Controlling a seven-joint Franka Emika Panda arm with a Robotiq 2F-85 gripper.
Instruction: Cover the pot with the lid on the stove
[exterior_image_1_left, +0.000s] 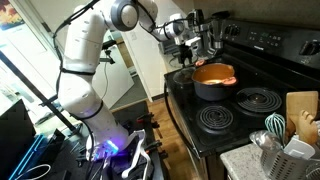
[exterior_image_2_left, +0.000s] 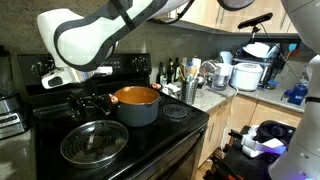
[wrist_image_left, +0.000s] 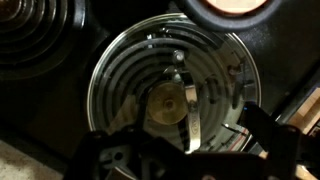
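I should move my gripper down next until its open fingers are on both sides of the lid's knob (exterior_image_2_left: 94, 139) (wrist_image_left: 188, 106), and then close. The lid's knob stands below, between the fingers.
The pot (exterior_image_1_left: 214, 79) is dark with an orange inside and stands uncovered on the black stove (exterior_image_1_left: 250, 122). It also shows in an exterior view (exterior_image_2_left: 137, 103) and at the top edge of the wrist view (wrist_image_left: 236, 8). The glass lid (exterior_image_2_left: 93, 142) with its metal handle lies flat on a coil burner next to the pot, and it fills the wrist view (wrist_image_left: 150, 75). My gripper (wrist_image_left: 190, 128) is open and empty, right above the lid with a finger on either side of the handle, not touching it. It shows in both exterior views (exterior_image_1_left: 185, 48) (exterior_image_2_left: 88, 102).
Two bare coil burners (exterior_image_1_left: 240, 110) lie beside the pot, and the raised back panel (exterior_image_1_left: 270, 42) stands behind. A utensil holder (exterior_image_1_left: 280, 145) is on the counter. Bottles (exterior_image_2_left: 170, 72) and a rice cooker (exterior_image_2_left: 245, 75) stand past the stove.
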